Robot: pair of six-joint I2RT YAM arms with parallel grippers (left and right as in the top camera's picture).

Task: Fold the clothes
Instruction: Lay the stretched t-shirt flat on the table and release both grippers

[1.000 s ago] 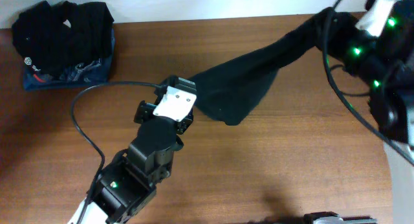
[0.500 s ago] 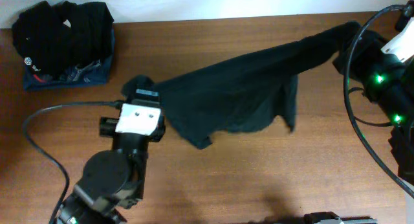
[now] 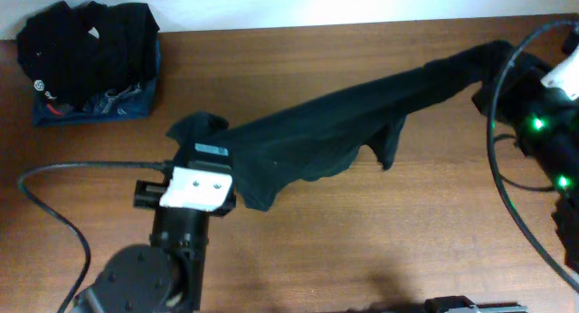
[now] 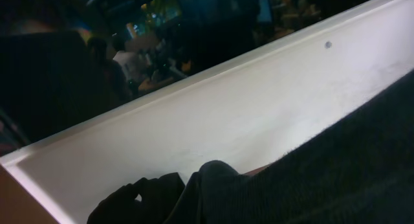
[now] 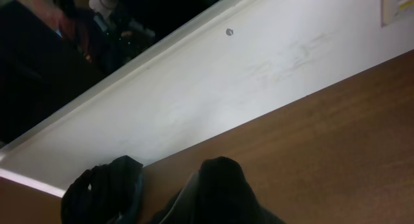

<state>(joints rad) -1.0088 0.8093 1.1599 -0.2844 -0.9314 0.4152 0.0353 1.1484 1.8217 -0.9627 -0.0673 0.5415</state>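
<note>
The garment hangs stretched above the table, so my left gripper needs to move outward and down next, toward the right in the overhead view, onto the bare table (image 3: 246, 116).
The clothes (image 3: 335, 132), one plain black garment, hang stretched in a long band above the table between both arms. My left gripper (image 3: 204, 147) is shut on the garment's left end, where a bunch of fabric pokes out behind the white wrist block. At the far right, my right gripper (image 3: 491, 76) is shut on the other end. The lower hem sags in loose flaps below the band. In the left wrist view the clothes (image 4: 323, 172) cover my fingers. The right wrist view shows a fold of the clothes (image 5: 223, 191) doing the same.
A pile sits at the back left corner: a black ribbed garment (image 3: 86, 37) on a blue garment (image 3: 99, 105). The pile (image 5: 103, 191) also shows in the right wrist view. A black cable (image 3: 54, 204) loops beside the left arm. A white wall (image 3: 298, 5) runs behind the table.
The left arm has pulled back to the left and toward the front with its end of the garment. The fabric has gone from a slack bunch to a long taut band.
</note>
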